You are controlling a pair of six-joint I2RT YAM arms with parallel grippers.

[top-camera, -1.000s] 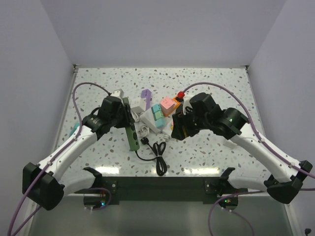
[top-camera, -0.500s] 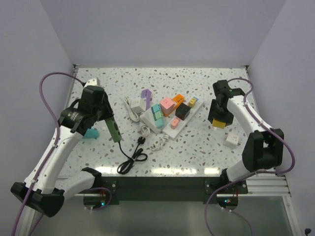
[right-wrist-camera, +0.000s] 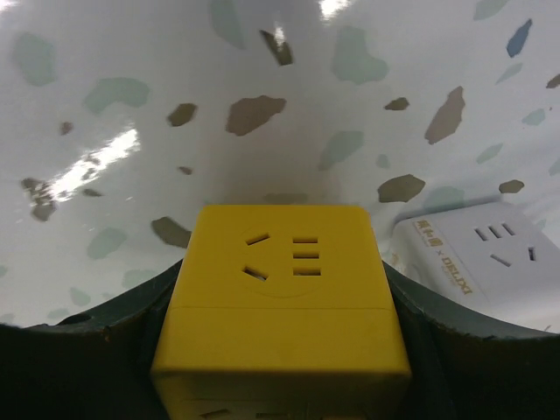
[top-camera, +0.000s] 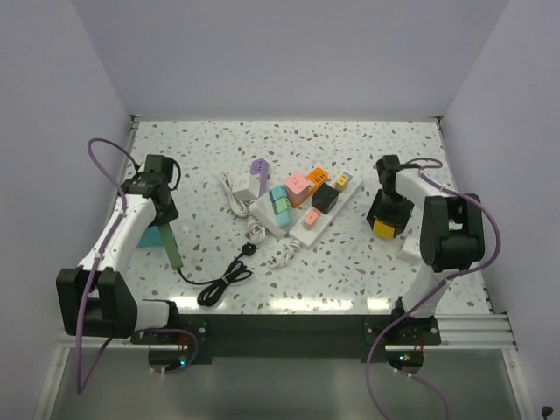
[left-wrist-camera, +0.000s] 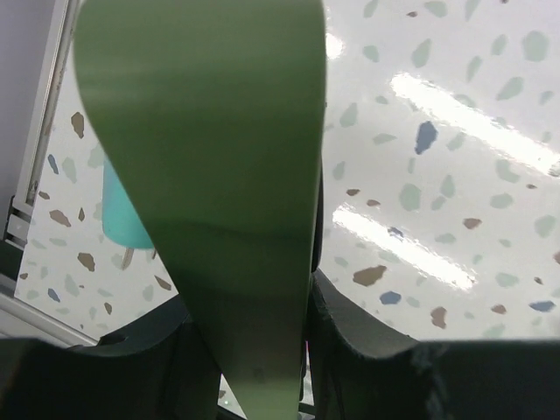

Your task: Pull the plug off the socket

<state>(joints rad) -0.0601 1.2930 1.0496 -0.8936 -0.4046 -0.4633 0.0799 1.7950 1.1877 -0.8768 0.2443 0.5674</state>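
The yellow cube plug [top-camera: 383, 228] is already free of the green socket strip, so the robot's right gripper will next carry it farther away, toward the white cube adapter, and open.
My right gripper [top-camera: 385, 220] [right-wrist-camera: 280, 350] is shut on a yellow cube plug [top-camera: 383, 228] [right-wrist-camera: 284, 289], held low over the table at the right, apart from the white socket strip [top-camera: 308, 229] in the middle. That strip still carries pink [top-camera: 297, 185], yellow [top-camera: 317, 177] and black [top-camera: 325, 198] cubes. At the left edge, my left gripper [top-camera: 165, 226] [left-wrist-camera: 254, 367] is shut on a green power strip [top-camera: 172, 243] [left-wrist-camera: 210, 175]. The green strip's black cable [top-camera: 219, 280] coils on the table and ends in a loose black plug [top-camera: 249, 251].
A white cube adapter [top-camera: 409, 250] [right-wrist-camera: 477, 254] lies just right of the yellow cube. A teal block [top-camera: 153, 236] [left-wrist-camera: 122, 214] sits beside the green strip. Teal cubes [top-camera: 280, 201], a purple adapter [top-camera: 260, 166], a white adapter [top-camera: 234, 184] and white cords [top-camera: 255, 230] crowd the centre.
Both arms have swung outward from the centre. The left carried the green strip to the left edge, dragging its cable. The right carried the yellow cube to the right and down beside the white cube.
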